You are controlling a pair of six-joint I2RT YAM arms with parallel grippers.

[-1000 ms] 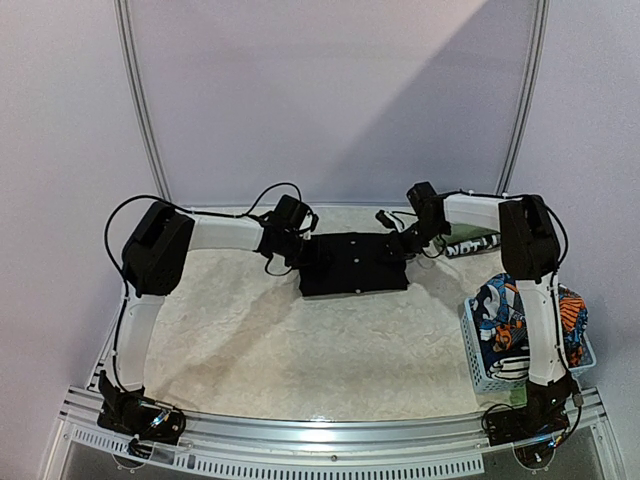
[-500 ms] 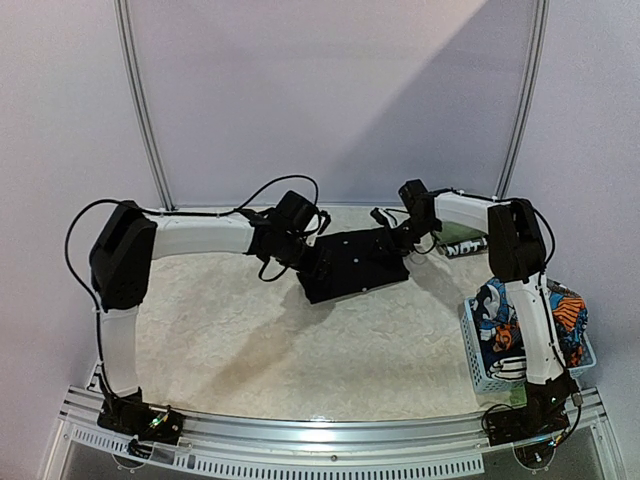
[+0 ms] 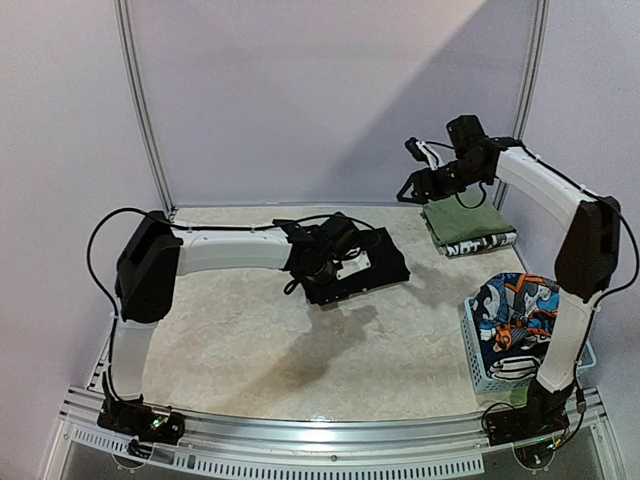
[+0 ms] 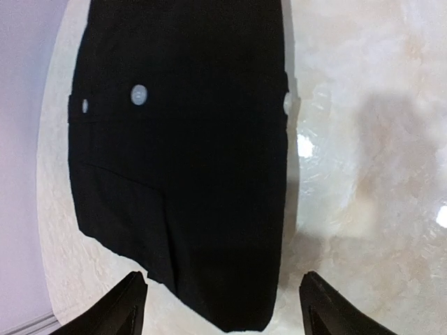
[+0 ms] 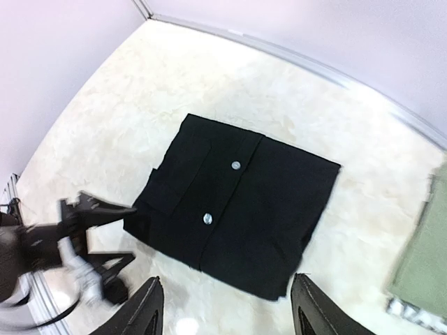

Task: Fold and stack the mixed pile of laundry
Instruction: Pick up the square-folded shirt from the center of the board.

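My left gripper is above the black garment's near corner (image 3: pixel 314 297) (image 4: pixel 241 315), which still lies below its open fingers. It will move down onto that corner next and close there.
A black garment (image 3: pixel 360 268) with white buttons lies folded into a flat rectangle at the middle back of the table. My left gripper (image 3: pixel 318 268) hovers low at its left end, open, with the cloth's near edge (image 4: pixel 230 279) below and between the fingertips and nothing gripped. My right gripper (image 3: pixel 412 172) is raised high at the back right, open and empty, looking down on the same garment (image 5: pixel 237 216). An orange-blue-white cartoon-print garment (image 3: pixel 520 310) fills the basket.
The pale blue lattice basket (image 3: pixel 480 372) stands at the front right by the right arm's base. A folded olive-green cloth (image 3: pixel 462 222) rests on a black-and-white printed piece (image 3: pixel 482 244) at the back right, under the raised right arm. My left gripper (image 5: pixel 91 230) shows in the right wrist view.
Both grippers opened and let go of the black garment. The right arm rose and swung back to the right. The left gripper moved right, and the garment shifted slightly right and turned.
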